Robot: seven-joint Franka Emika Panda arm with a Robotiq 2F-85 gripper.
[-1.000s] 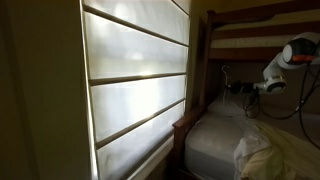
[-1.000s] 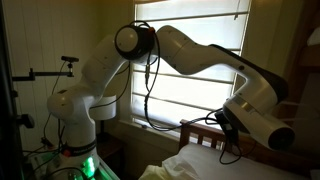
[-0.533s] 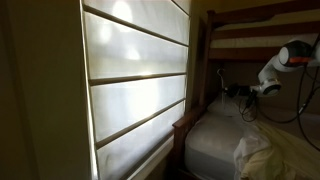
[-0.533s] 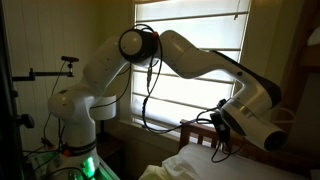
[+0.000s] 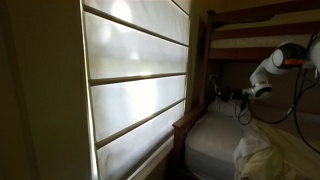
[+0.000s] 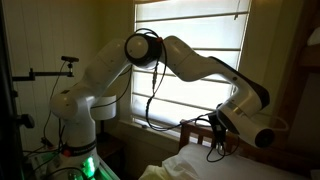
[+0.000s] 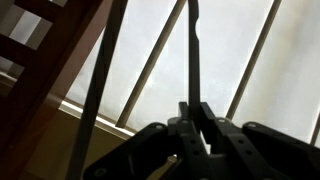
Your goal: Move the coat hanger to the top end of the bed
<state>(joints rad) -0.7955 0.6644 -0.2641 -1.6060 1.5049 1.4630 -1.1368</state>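
I should lower my gripper next toward the mattress (image 5: 201, 121) beside the dark wooden end post.
The coat hanger (image 7: 192, 50) shows in the wrist view as a thin dark rod rising from between the fingers. My gripper (image 7: 192, 108) is shut on it. In an exterior view the gripper (image 5: 238, 95) hangs over the white mattress of the bed (image 5: 212, 140), with the hanger (image 5: 213, 86) sticking out toward the dark wooden end post by the window. In an exterior view from the robot's side, the gripper (image 6: 222, 143) is low beside the bed frame (image 6: 196, 128); the hanger is too thin and dark to make out there.
A bright slatted window blind (image 5: 135, 85) runs beside the bed. The upper bunk's rail (image 5: 260, 25) crosses above the arm. A rumpled cream blanket (image 5: 265, 152) lies on the mattress. Black cables (image 6: 150, 95) hang from the arm. The robot base (image 6: 80, 120) sits on a raised stand.
The arm has carried the hanger sideways along the bed, closer to the end post by the window. The grip has stayed shut.
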